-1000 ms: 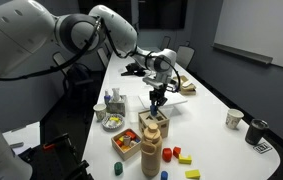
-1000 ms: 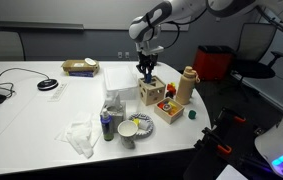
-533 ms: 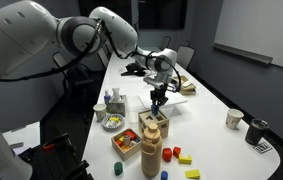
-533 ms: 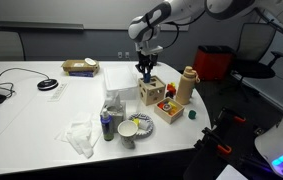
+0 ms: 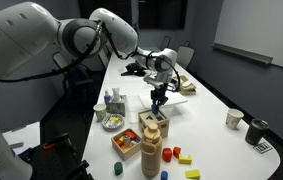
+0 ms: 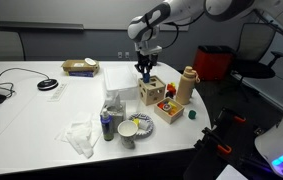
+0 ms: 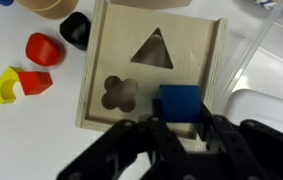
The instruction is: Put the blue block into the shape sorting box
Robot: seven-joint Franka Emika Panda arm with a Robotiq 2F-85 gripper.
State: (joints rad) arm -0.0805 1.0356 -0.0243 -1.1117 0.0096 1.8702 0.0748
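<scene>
The blue block in my gripper will go straight down into the opening (image 6: 149, 85) (image 7: 177, 104) beside the clover hole in the box's top and be released there, as that opening is directly below.
In the wrist view the shape sorting box (image 7: 151, 70) is a light wooden cube whose top shows a triangle hole and a clover hole. My gripper (image 7: 181, 122) comes in from the bottom and is shut on the blue block (image 7: 178, 101), a small solid blue cube held over the box's top near its right edge. In both exterior views the gripper (image 5: 158, 100) (image 6: 145, 73) points down just above the box (image 5: 153, 126) (image 6: 151, 94). The blue block can be seen there in the gripper's fingers.
A tall tan bottle (image 5: 152, 155) (image 6: 186, 85) and a shallow tray of coloured blocks (image 5: 127, 143) (image 6: 167, 108) stand close to the box. Loose red (image 7: 41, 48), black (image 7: 74, 30) and yellow (image 7: 3, 85) pieces lie beside it. A bowl (image 5: 112, 122), cups (image 5: 234, 118) and a clear container (image 7: 266, 60) are nearby.
</scene>
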